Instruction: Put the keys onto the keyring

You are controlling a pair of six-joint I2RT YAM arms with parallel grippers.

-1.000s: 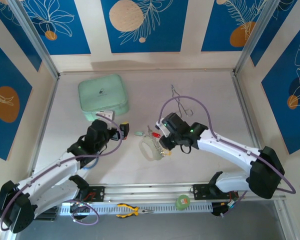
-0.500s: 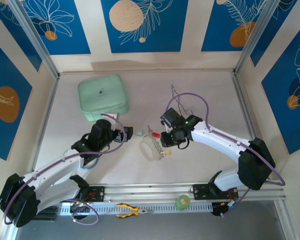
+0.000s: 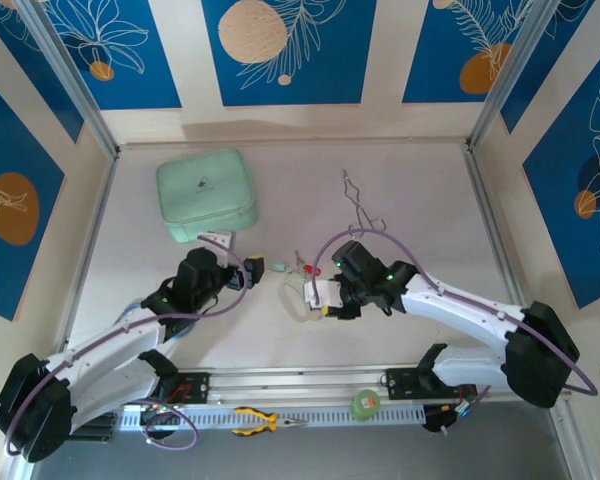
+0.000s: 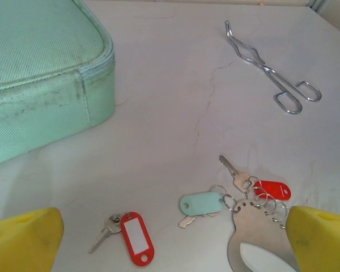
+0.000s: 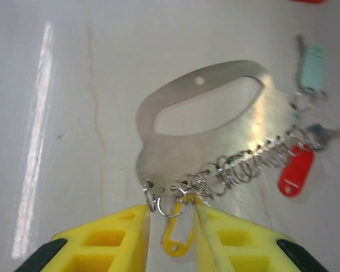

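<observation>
My right gripper will go down toward the keyring's end corner and close on that split ring, because the keyring's end split ring [image 5: 149, 198] sits apart from the bunched split rings.
The keyring [image 5: 204, 122] is a flat grey metal oval lying on the table, with a row of small split rings along one edge. It is also in the top view [image 3: 298, 298] and the left wrist view [image 4: 255, 241]. A pale green-tagged key [image 4: 203, 203] and a red-tagged key [image 4: 272, 190] hang from its rings. A second red-tagged key [image 4: 133, 235] lies loose to the left. My right gripper [image 5: 171, 226] is at the keyring's ringed edge, open, with a yellow tag [image 5: 178, 238] lying between its fingers. My left gripper [image 4: 170, 226] is wide open over the loose key.
A mint green case [image 3: 207, 192] sits at the back left. Thin silver tongs [image 3: 360, 200] lie behind the right arm. Yellow-handled pliers [image 3: 267, 421] and a green roll [image 3: 365, 403] rest on the front rail. Walls close in the table's sides.
My right gripper has moved nearer, to the keyring's near edge, and its jaws have widened a little. My left gripper has shifted slightly right towards the keys.
</observation>
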